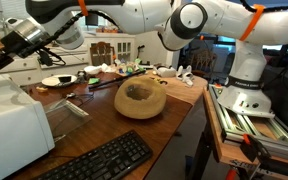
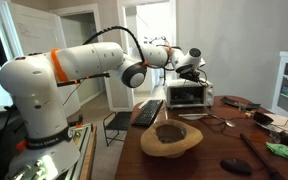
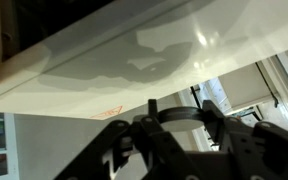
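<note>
I need to lower my gripper onto the toaster oven's pale top point(image 3: 139, 78) and let go of the dark round thing there, because that flat surface is clear beneath it.
In the wrist view my gripper point(image 3: 177, 112) is shut on a dark round thing point(image 3: 174, 117), a flat ring or disc, held edge-on between the two fingers point(image 3: 210, 108). Behind it I see a pale surface, a glass-fronted cabinet and part of the room. In both exterior views the arm reaches high over the table's far end. There my gripper point(image 2: 190, 64) hangs just above a toaster oven point(image 2: 187, 95), and it sits at the top left point(image 1: 16, 42) over the white appliance point(image 1: 14, 125). The held thing is too small to make out in these views.
A straw hat point(image 1: 139, 98) point(image 2: 171, 138) sits mid-table. A black keyboard point(image 1: 99, 160) lies near the table's edge. A plate point(image 1: 56, 80) and small clutter stand beyond the hat. A dark flat object point(image 2: 234, 165) and a green item point(image 2: 279, 150) lie at the table's other end.
</note>
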`<state>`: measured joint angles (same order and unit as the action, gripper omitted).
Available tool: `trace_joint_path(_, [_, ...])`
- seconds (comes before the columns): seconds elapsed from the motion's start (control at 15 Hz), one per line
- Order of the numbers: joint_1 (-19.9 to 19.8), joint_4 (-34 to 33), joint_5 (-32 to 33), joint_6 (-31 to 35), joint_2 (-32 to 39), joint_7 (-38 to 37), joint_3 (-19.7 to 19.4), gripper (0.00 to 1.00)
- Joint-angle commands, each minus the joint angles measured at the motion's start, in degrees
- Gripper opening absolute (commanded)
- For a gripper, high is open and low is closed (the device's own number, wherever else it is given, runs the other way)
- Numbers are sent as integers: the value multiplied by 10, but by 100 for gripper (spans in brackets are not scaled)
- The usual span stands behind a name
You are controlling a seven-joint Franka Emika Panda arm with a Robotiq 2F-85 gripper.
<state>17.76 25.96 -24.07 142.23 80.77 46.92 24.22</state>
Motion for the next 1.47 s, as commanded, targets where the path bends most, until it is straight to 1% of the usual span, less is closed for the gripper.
trace_joint_path(0.0, [11,-11,51,41,21,67,-1,23])
trace_joint_path(0.27, [17,-11,89,108,31,136,-5,23])
trace_joint_path(0.47, [22,-11,118,170,40,181,-10,23])
trace_joint_path(0.6, [27,-11,138,215,47,197,-17,23])
trace_joint_path(0.67, [28,-11,146,233,50,198,-19,23])
trace_joint_path(0.73, [29,-11,153,237,52,184,-24,23])
trace_joint_path(0.8, [29,-9,156,224,50,161,-31,23])
trace_joint_path(0.87, [27,4,157,197,40,126,-43,23])
trace_joint_path(1.0, [26,0,156,144,35,63,-58,23])
trace_joint_path(1.07, [24,3,155,117,30,37,-60,23])
trace_joint_path(1.13, [19,20,154,104,16,12,-62,23])
trace_joint_path(1.2, [17,22,151,84,10,-8,-61,23])
trace_joint_path(1.4, [15,12,151,42,7,-57,-63,23])
